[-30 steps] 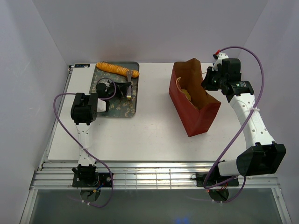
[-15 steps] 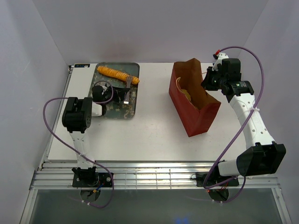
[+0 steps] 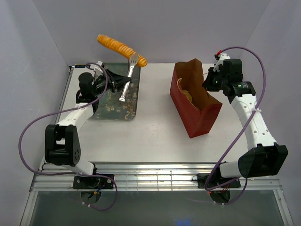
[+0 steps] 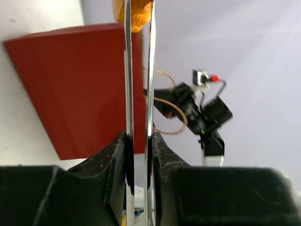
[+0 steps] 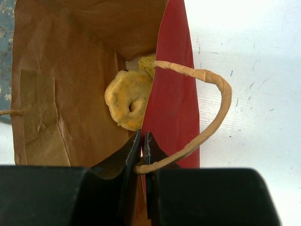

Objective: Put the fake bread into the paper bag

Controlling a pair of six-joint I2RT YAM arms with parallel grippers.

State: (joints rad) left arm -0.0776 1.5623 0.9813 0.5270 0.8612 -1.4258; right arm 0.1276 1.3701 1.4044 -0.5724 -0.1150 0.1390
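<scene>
Next, my left gripper swings and turns to the right in the top view, to bring the loaf over the bag's opening (image 3: 194, 89), because the loaf (image 3: 120, 48) hangs at an angle to it.
My left gripper (image 3: 114, 83) is shut on the handle of the metal tongs (image 3: 128, 77). The tongs pinch one end of the long ridged orange loaf (image 3: 120, 48), which hangs in the air above the tray's far edge. In the left wrist view my left gripper (image 4: 139, 141) clamps the two tong arms (image 4: 127, 84), with the loaf's end (image 4: 133, 12) at their tip. The red paper bag (image 3: 197, 106) stands open at the right and also shows in the left wrist view (image 4: 80, 84). My right gripper (image 3: 211, 83) is shut on its right rim. In the right wrist view my right gripper (image 5: 142, 137) pinches the bag wall (image 5: 171, 103). A knotted bun (image 5: 127, 99) lies inside.
The grey floral tray (image 3: 115, 104) lies at the back left under the left arm. The bag's pale string handle (image 5: 209, 113) loops out beside my right fingers. White walls close in the table on three sides.
My left arm has swung up, lifting the tongs and the loaf off the tray into the air. The right arm and the bag have not moved.
</scene>
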